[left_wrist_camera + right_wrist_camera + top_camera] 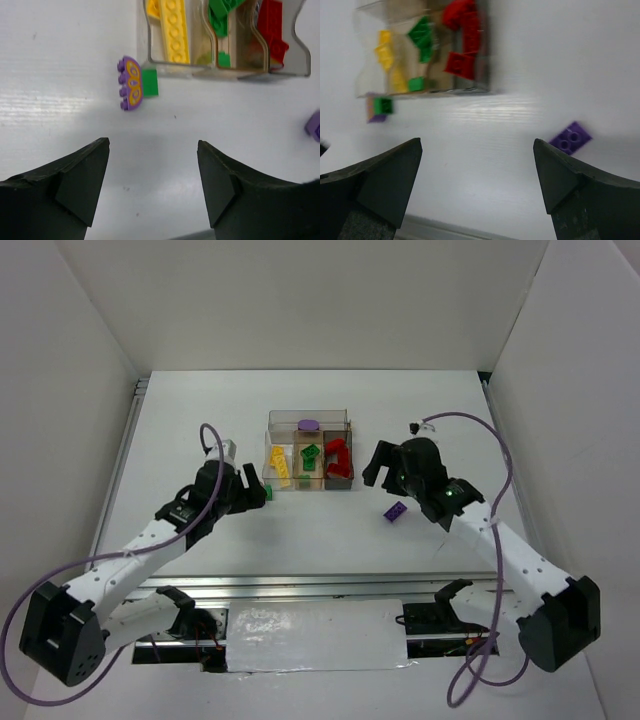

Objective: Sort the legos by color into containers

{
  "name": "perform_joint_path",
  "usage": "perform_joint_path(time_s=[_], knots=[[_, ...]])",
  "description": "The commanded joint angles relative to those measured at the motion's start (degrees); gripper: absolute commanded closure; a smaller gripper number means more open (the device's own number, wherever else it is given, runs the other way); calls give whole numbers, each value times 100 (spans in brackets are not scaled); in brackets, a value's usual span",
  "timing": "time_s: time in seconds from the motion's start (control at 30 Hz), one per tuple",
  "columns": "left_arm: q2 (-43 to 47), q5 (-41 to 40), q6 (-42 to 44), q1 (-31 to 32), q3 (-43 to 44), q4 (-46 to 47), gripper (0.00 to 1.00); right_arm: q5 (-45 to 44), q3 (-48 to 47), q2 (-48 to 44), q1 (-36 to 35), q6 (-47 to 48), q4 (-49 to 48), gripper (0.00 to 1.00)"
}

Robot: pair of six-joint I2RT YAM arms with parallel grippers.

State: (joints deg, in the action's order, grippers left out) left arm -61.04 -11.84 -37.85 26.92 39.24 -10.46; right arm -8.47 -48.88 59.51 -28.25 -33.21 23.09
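Observation:
The purple brick point(395, 511) point(571, 137) lies slanted, so my right gripper should next move down and to the right in the wrist view and turn its open fingers across the brick.
The containers point(310, 452) stand mid-table and hold sorted legos: yellow bricks point(172, 30), green pieces point(219, 20), red pieces point(270, 27), and a purple oval point(307, 425) in the wider back compartment. Outside the front-left corner lie a purple oval piece with yellow markings point(130, 82) and a green brick point(150, 82), touching each other. A purple brick point(571, 137) lies alone on the table to the right of the containers. My left gripper point(152, 145) hovers open and empty just short of the oval and green pair. My right gripper point(477, 145) is open and empty, left of the purple brick.
White walls enclose the white table point(200, 420) on three sides. A metal rail runs along the left edge point(128, 440). Purple cables loop off both arms point(500, 470). The arm bases sit at the near edge.

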Motion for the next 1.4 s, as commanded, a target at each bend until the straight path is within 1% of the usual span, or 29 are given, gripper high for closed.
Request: perform_joint_path(time_s=[0.0,0.07,0.13,0.23,0.3,0.37,0.47,0.5,0.53,0.57,0.63,0.73,0.8,0.87,0.9,0.93,0.97,1.0,1.07,1.1,1.17,1.2,1.23,1.27,1.3,1.33,1.37], knots=[[609,331,31,208,-75,-174,16,-911,-43,640,424,-686,591,0],[952,209,58,323,-23,-473,16,-683,98,1017,811,-774,416,0],[1241,-2,6,436,91,-948,15,-743,177,1447,1013,-844,363,0],[1524,58,-39,525,250,-1388,15,-814,98,2010,1067,-845,477,0],[1664,32,-30,551,312,-1633,14,-656,107,2179,1058,-880,433,0],[1726,-81,-47,657,338,-1696,14,-569,168,2285,1058,-932,381,1],[1762,-38,-48,762,312,-1670,13,-455,361,2381,1041,-1012,257,4],[1744,-38,-48,780,295,-1661,13,-445,379,2416,1050,-1029,283,5],[1735,-38,-56,789,294,-1652,13,-471,371,2460,1041,-1056,327,13],[1735,-38,-48,797,294,-1652,13,-489,379,2452,1058,-1064,345,13],[1762,-47,-56,815,277,-1644,13,-462,371,2469,1041,-1038,432,19],[1841,-108,-56,824,285,-1635,12,-366,266,2679,1050,-1056,635,22],[1884,-135,-56,815,303,-1626,12,-305,91,2785,1041,-969,819,30],[1894,-144,-30,824,312,-1609,11,-217,46,2856,1041,-942,829,53],[1894,-135,-21,824,329,-1608,11,-173,80,2795,1015,-942,776,75],[1894,-135,-21,815,321,-1600,11,-94,124,2734,1023,-942,715,94],[1902,-135,-21,815,312,-1600,11,-93,142,2655,1006,-976,688,100],[1902,-117,-21,824,303,-1565,11,-102,116,2576,980,-985,705,100],[1920,-152,-47,824,277,-1564,11,-233,-76,2137,839,-959,767,100],[1937,-196,-65,833,259,-1591,11,-278,-156,1770,743,-924,697,100],[2016,-441,-187,824,233,-1617,9,-139,-532,1539,532,-715,365,100],[2051,-564,-249,824,181,-1626,8,2,-700,1590,522,-643,241,100],[2087,-670,-311,824,145,-1643,7,134,-945,1756,514,-599,205,100],[2130,-775,-389,824,128,-1652,6,413,-1644,2010,496,-399,318,100],[2140,-820,-434,824,136,-1678,5,538,-2025,2647,444,-231,371,100],[2148,-846,-478,815,154,-1722,5,583,-2455,3002,400,-125,467,100],[2157,-838,-478,824,145,-1697,5,609,-3390,3388,277,128,764,100]])
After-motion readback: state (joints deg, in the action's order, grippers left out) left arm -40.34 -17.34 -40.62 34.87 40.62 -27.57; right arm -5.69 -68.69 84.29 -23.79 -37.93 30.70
